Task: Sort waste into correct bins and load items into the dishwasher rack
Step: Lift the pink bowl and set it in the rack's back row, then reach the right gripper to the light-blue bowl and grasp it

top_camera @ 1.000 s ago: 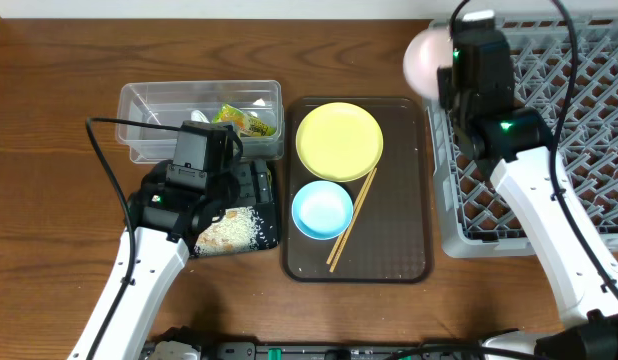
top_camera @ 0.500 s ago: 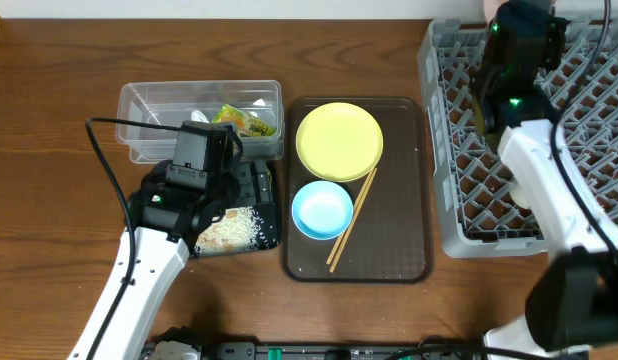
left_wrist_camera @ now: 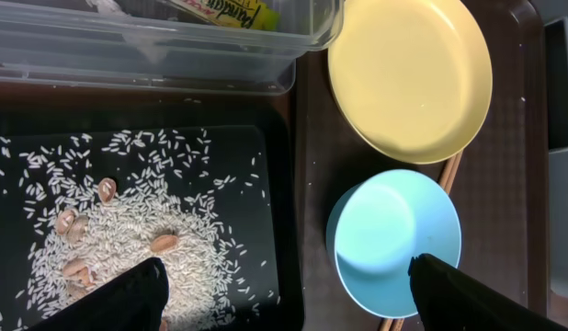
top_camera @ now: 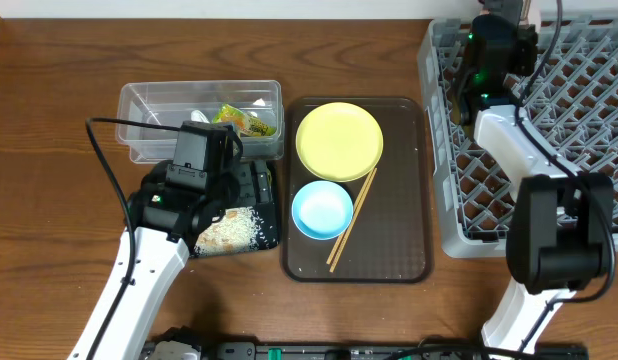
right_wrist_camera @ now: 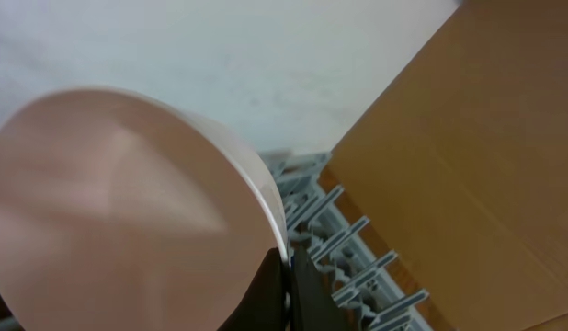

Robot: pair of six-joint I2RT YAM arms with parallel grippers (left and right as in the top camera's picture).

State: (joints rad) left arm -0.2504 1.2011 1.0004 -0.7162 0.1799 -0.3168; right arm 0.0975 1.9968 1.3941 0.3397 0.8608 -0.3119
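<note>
My right gripper brings the pink bowl down toward the rack's far corner [top_camera: 453,43] nearest the serving tray next, since the bowl is still above the rack's wires.
My right gripper [right_wrist_camera: 289,276] is shut on the rim of the pink bowl [right_wrist_camera: 128,211], held over the far edge of the grey dishwasher rack [right_wrist_camera: 357,248]; from overhead the gripper [top_camera: 499,35] is at the rack's [top_camera: 579,130] back left. My left gripper [left_wrist_camera: 284,303] is open and empty above the black tray [left_wrist_camera: 275,184] of rice [left_wrist_camera: 128,239] and the light-blue bowl [left_wrist_camera: 394,239]. The yellow plate [top_camera: 339,140], blue bowl [top_camera: 322,210] and chopsticks [top_camera: 351,220] lie on the brown serving tray [top_camera: 399,230]. The clear tub [top_camera: 149,100] holds the snack wrapper [top_camera: 244,120] and a white scrap [top_camera: 197,116]. The cup is out of view.
The black tray [top_camera: 259,185] with rice [top_camera: 229,232] sits between the clear tub and the table's front, touching the serving tray's left side. A black cable [top_camera: 104,160] loops left of my left arm. A white wall lies behind the rack, and a brown board [right_wrist_camera: 468,138] stands to the right of it.
My right arm has swung the pink bowl from the rack's left edge to over its back edge, and the bowl has left the overhead view. The left arm has not moved.
</note>
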